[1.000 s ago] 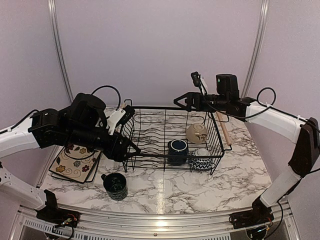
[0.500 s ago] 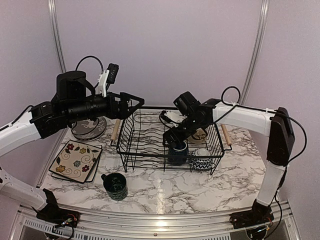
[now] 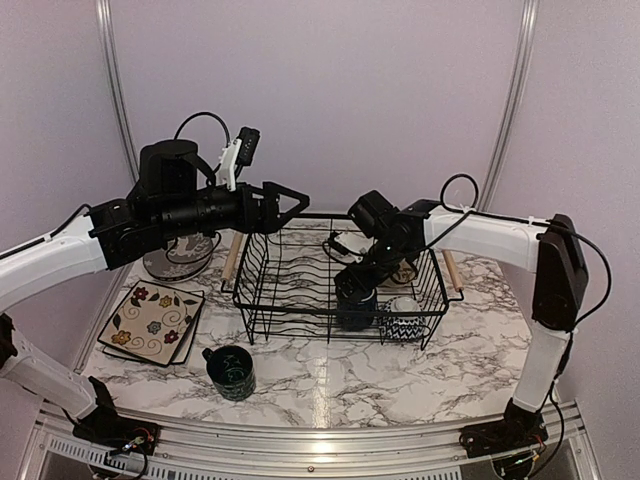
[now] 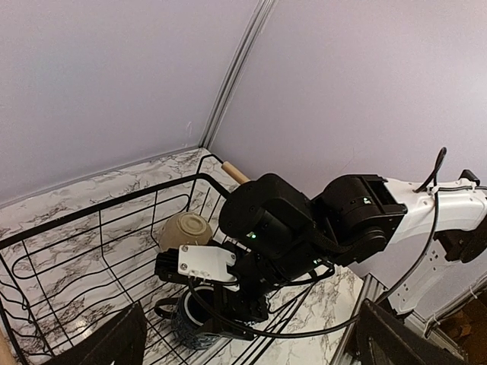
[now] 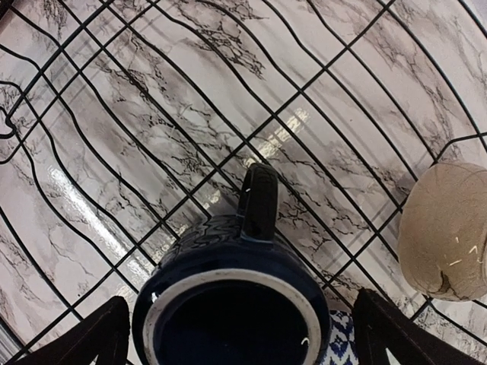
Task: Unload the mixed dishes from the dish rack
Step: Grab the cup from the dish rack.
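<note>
My left gripper moves over the rack next toward the dark blue mug's rim (image 3: 356, 296) (image 4: 192, 308), which lies to its right in the top view, between my right gripper's fingers.
The dish rack (image 3: 300, 312) stands mid-table. In it are a dark blue mug (image 3: 356, 300), a beige bowl (image 3: 402, 268) on its side and a blue-white chevron bowl (image 3: 403, 322). My right gripper (image 3: 352, 283) is down inside the rack, open, one finger on each side of the mug (image 5: 236, 304); I cannot tell if they touch it. My left gripper (image 3: 290, 206) is open and empty, held high over the rack's back left corner. It looks down on the right gripper, the mug (image 4: 189, 325) and the beige bowl (image 4: 186, 228). Square floral plates (image 3: 152, 322) and a second dark blue mug (image 3: 231, 370) sit on the table at left.
A round patterned plate (image 3: 180, 260) lies behind the left arm at back left, partly hidden. The rack's wooden handles (image 3: 447, 262) run along its short sides. The beige bowl (image 5: 449, 228) and a bit of the chevron bowl (image 5: 340, 342) lie close to the right of the mug.
The right arm has swung down from above the rack's back edge into the rack, over the mug. The left arm has risen from beside the rack's left end and reached right.
</note>
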